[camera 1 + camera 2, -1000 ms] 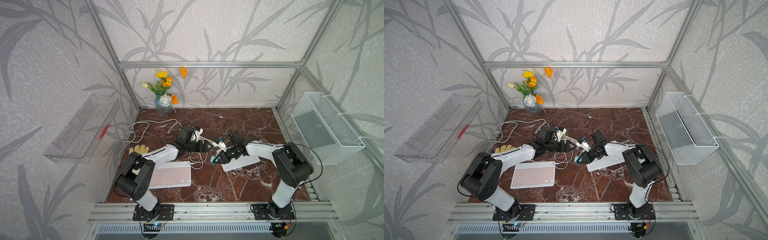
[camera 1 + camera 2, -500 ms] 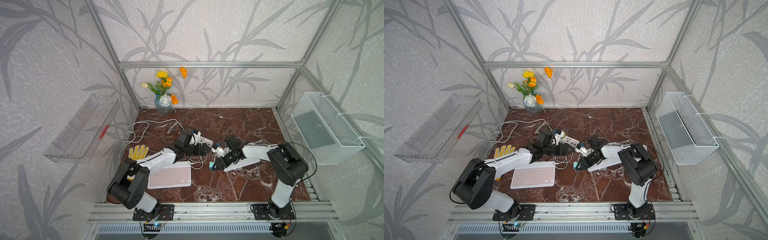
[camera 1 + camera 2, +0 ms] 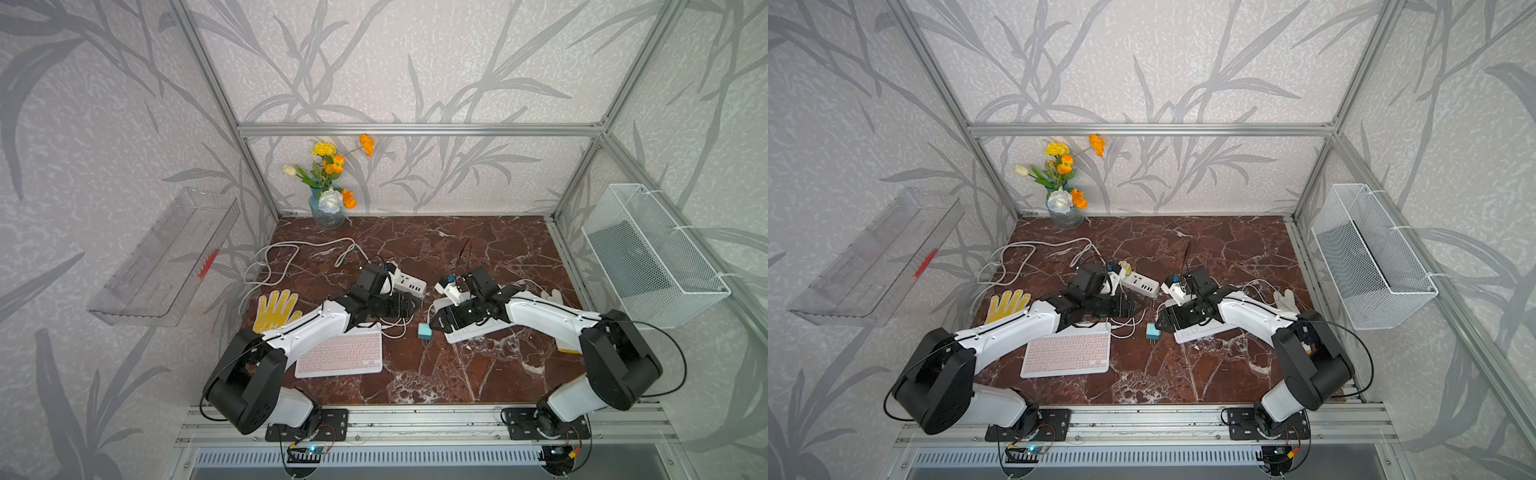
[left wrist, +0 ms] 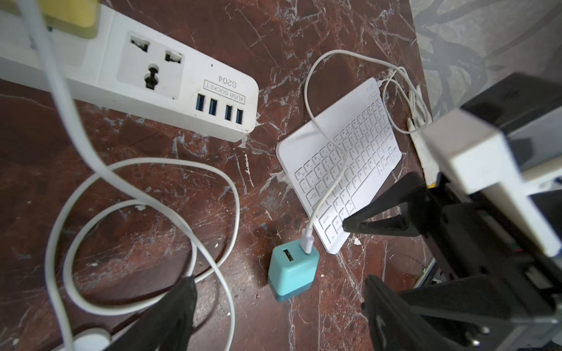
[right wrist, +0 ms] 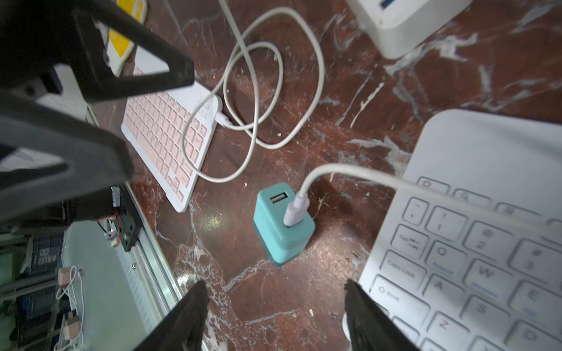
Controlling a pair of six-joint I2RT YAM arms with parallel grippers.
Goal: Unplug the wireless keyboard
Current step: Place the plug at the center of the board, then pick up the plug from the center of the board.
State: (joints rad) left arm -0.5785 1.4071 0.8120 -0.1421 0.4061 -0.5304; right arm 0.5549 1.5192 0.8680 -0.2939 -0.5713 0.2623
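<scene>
My right gripper will move down with open fingers onto the connector at the cable's end (image 5: 296, 210), because the thin white cable (image 5: 252, 91) is still plugged into the teal charger.
A teal charger (image 3: 424, 332) (image 5: 282, 225) rests loose on the marble table, out of the white power strip (image 3: 409, 284) (image 4: 137, 73). A thin white cable (image 4: 331, 182) runs from it across the white keyboard (image 3: 478, 328) (image 4: 343, 161). My right gripper (image 3: 436, 322) (image 5: 275, 285) hangs open just above the charger, its fingers clear on both sides. My left gripper (image 3: 409, 307) (image 4: 279, 291) faces it from the other side, open and empty. The pink keyboard (image 3: 340, 353) (image 5: 164, 127) lies under my left arm with a coiled white cable (image 5: 252, 91) plugged into it.
A yellowish plug (image 3: 1124, 266) sits in the power strip, whose thick cord (image 3: 291, 249) loops toward the back left. A yellow glove (image 3: 276, 309), a white glove (image 3: 550, 296) and a flower vase (image 3: 328, 208) are on the table. A wire basket (image 3: 652, 257) and a clear tray (image 3: 166, 257) hang on the walls.
My right gripper has opened and let go of the teal charger, which now rests on the table. The left gripper has drawn back slightly and stays open.
</scene>
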